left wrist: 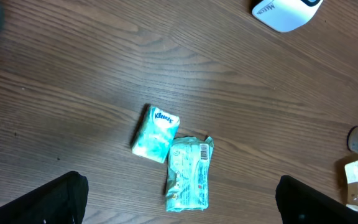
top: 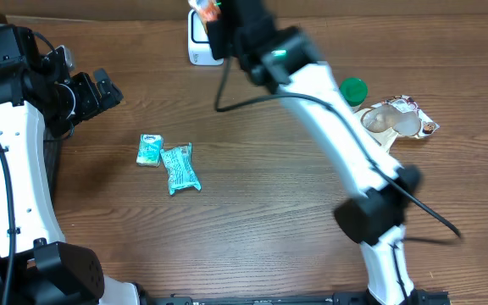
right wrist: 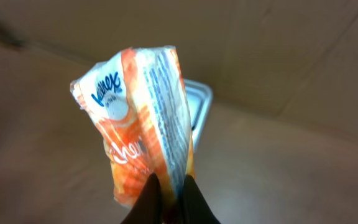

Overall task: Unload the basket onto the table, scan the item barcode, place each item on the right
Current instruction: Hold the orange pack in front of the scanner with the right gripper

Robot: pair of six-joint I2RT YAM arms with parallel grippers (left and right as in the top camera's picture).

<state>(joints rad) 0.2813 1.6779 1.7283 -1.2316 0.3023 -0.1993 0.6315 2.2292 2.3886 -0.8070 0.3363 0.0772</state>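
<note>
The tabletop by the clear plastic package is below and back from my right gripper, so I need to bring the pack back and down and let it go clear of the scanner (top: 200, 42).
My right gripper (right wrist: 171, 186) is shut on an orange Kleenex tissue pack (right wrist: 138, 118), pinching its lower edge and holding it up in front of the white barcode scanner (right wrist: 199, 109). From overhead the pack (top: 203, 10) shows only as a sliver at the top edge, just above the scanner (top: 200, 42), with the right gripper (top: 219, 25) there. My left gripper (left wrist: 179, 199) is open, high above a teal Kleenex pack (left wrist: 155, 134) and a teal snack wrapper (left wrist: 189, 172) lying side by side on the table. No barcode on the orange pack shows.
A green-capped bottle (top: 354, 91) and a clear plastic package (top: 401, 121) lie at the right of the wooden table (top: 269, 195). The left arm (top: 24, 93) stands at the far left. A cable (top: 227, 93) trails from the right arm.
</note>
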